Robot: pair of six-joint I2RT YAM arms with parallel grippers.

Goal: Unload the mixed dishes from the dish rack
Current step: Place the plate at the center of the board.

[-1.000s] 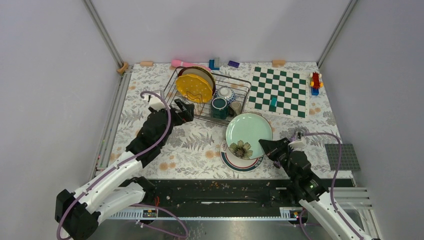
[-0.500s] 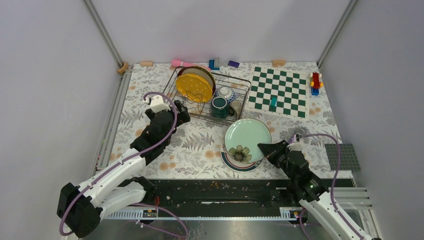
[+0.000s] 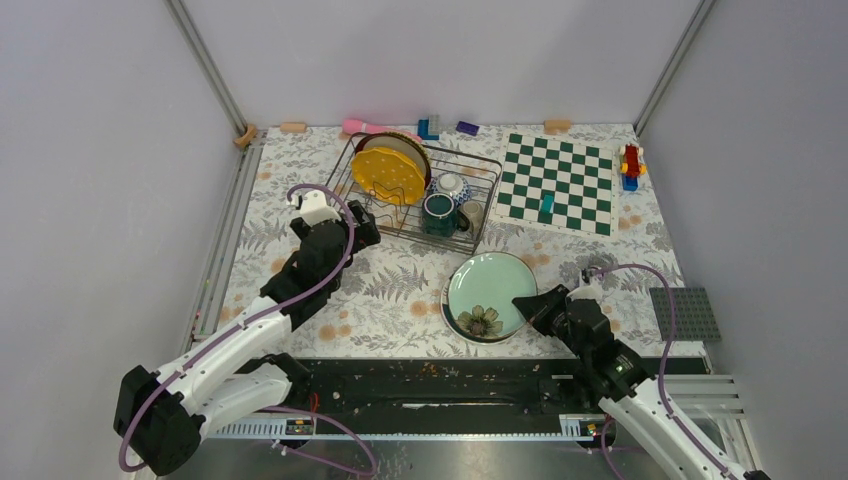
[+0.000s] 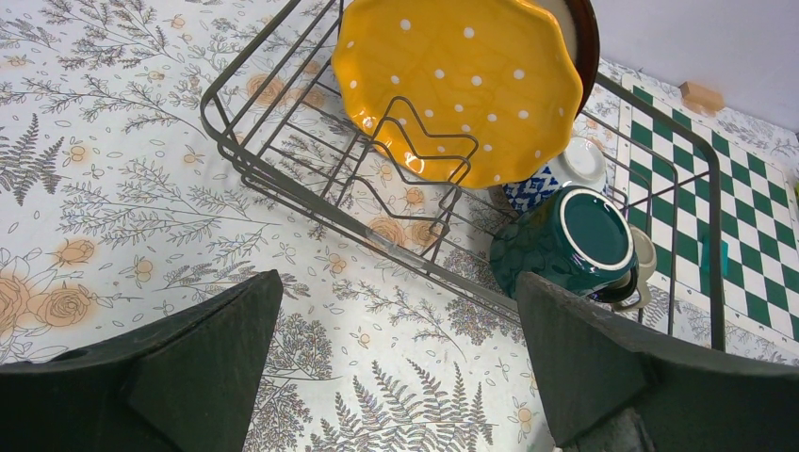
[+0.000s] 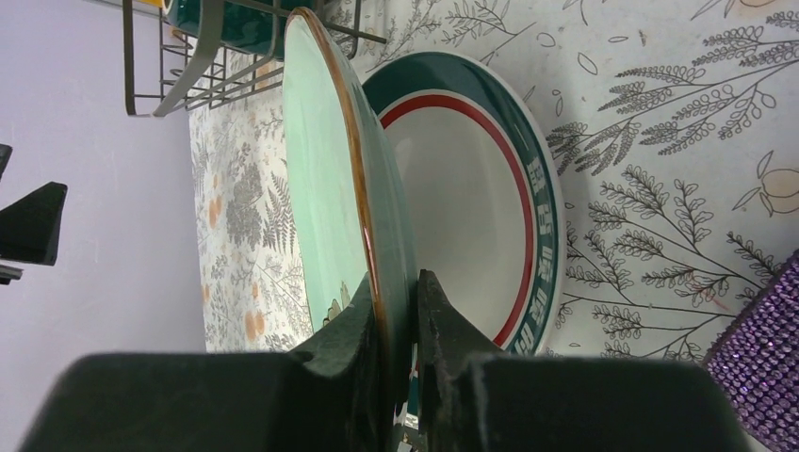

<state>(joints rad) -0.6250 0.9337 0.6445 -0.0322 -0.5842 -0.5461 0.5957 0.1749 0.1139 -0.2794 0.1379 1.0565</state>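
Observation:
My right gripper will ease down slightly next and let go of the green plate's rim over the cream plate (image 3: 451, 322) (image 5: 471, 207) close below, as both plates already line up.
My right gripper (image 3: 522, 301) is shut on the rim of the pale green floral plate (image 3: 490, 290). It holds the plate tilted low over a cream plate with a green and red rim (image 5: 471, 179) that lies on the table. In the right wrist view my right gripper (image 5: 396, 287) pinches the green plate (image 5: 325, 179). The dish rack (image 3: 345, 172) holds a yellow dotted plate (image 3: 388, 175), a dark green mug (image 3: 438, 213), a small patterned bowl (image 3: 452, 186) and a small cream cup (image 3: 472, 215). My left gripper (image 3: 362, 226) is open and empty, just in front of the rack's near left corner.
A green-and-white chessboard (image 3: 560, 180) with a teal piece (image 3: 546, 206) lies right of the rack. A toy figure (image 3: 630, 163), a pink object (image 3: 365, 127) and small bricks (image 3: 428, 128) line the back. A grey baseplate (image 3: 685, 312) sits at the right edge.
My right gripper has lowered the green plate over the cream plate. My left gripper drew back slightly from the rack, then held still.

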